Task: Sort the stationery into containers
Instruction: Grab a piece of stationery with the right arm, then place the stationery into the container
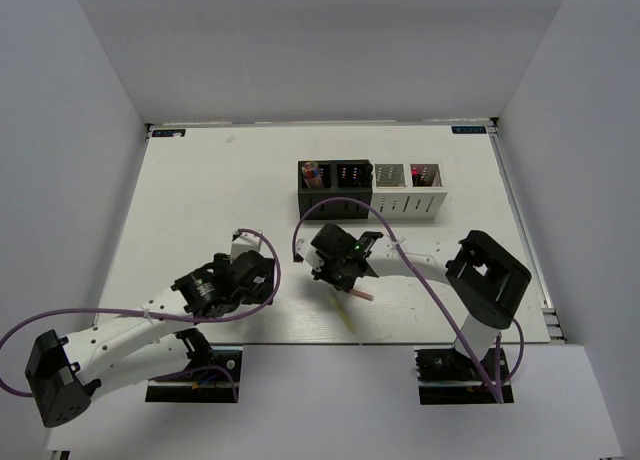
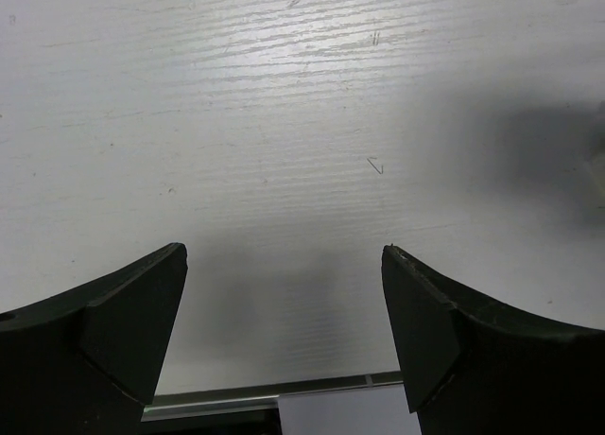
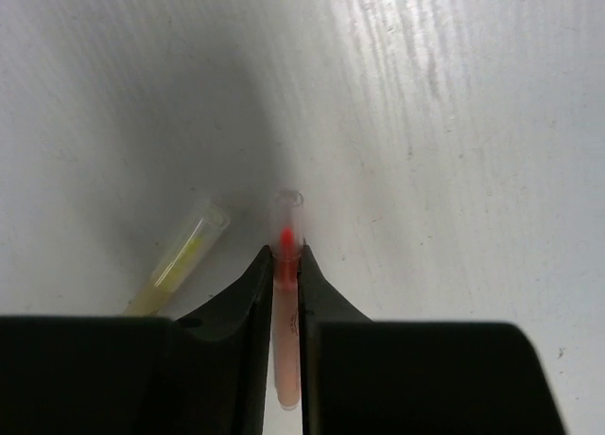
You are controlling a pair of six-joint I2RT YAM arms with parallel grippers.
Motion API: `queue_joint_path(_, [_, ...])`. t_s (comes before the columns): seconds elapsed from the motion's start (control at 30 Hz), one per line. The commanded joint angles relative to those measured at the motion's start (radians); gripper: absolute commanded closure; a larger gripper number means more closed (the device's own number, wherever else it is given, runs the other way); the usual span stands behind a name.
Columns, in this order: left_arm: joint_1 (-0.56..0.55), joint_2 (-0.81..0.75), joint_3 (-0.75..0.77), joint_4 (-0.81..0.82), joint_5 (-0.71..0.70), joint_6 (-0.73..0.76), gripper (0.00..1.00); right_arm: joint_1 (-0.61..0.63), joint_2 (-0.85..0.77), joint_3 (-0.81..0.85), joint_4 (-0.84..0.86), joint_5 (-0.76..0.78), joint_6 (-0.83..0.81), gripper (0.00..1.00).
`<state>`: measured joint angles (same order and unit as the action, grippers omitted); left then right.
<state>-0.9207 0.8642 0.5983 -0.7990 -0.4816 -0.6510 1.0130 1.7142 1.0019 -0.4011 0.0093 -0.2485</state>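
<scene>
The white bin beside the black ones looks empty, so my right gripper will move up and outward next to let go of the pink stick over it.
My right gripper is shut on a thin pink stick with a red tip under a clear cap, held low at the table surface. In the top view that gripper is near the table's front middle, and the stick's end pokes out to its lower right. A thin yellowish stick lies just to the left of the fingers and also shows in the top view. My left gripper is open and empty over bare table. The four bins stand in a row behind: two black, two white.
Coloured items show inside the leftmost black bin. The table's front edge lies close under the left gripper. White walls enclose the table on three sides. Purple cables loop over both arms.
</scene>
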Motion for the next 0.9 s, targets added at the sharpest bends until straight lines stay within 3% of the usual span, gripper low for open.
queue_joint_path(0.0, [-0.013, 0.004, -0.006, 0.029, 0.006, -0.019, 0.06, -0.008, 0.078, -0.069, -0.012, 0.127, -0.040, 1.00])
queue_joint_path(0.2, [-0.041, 0.019, -0.015, 0.076, 0.029, -0.018, 0.06, -0.040, -0.014, -0.039, -0.022, 0.159, -0.066, 1.00])
queue_joint_path(0.47, [-0.053, 0.111, 0.021, 0.175, 0.101, -0.010, 0.06, -0.166, -0.221, 0.052, 0.100, 0.293, -0.186, 1.00])
queue_joint_path(0.7, [-0.061, 0.208, 0.077, 0.208, 0.130, -0.015, 0.06, -0.323, -0.369, 0.084, 0.298, 0.259, -0.222, 1.00])
queue_joint_path(0.87, [-0.070, 0.255, 0.103, 0.233, 0.143, -0.015, 0.06, -0.444, -0.364, 0.113, 0.473, 0.196, -0.212, 1.00])
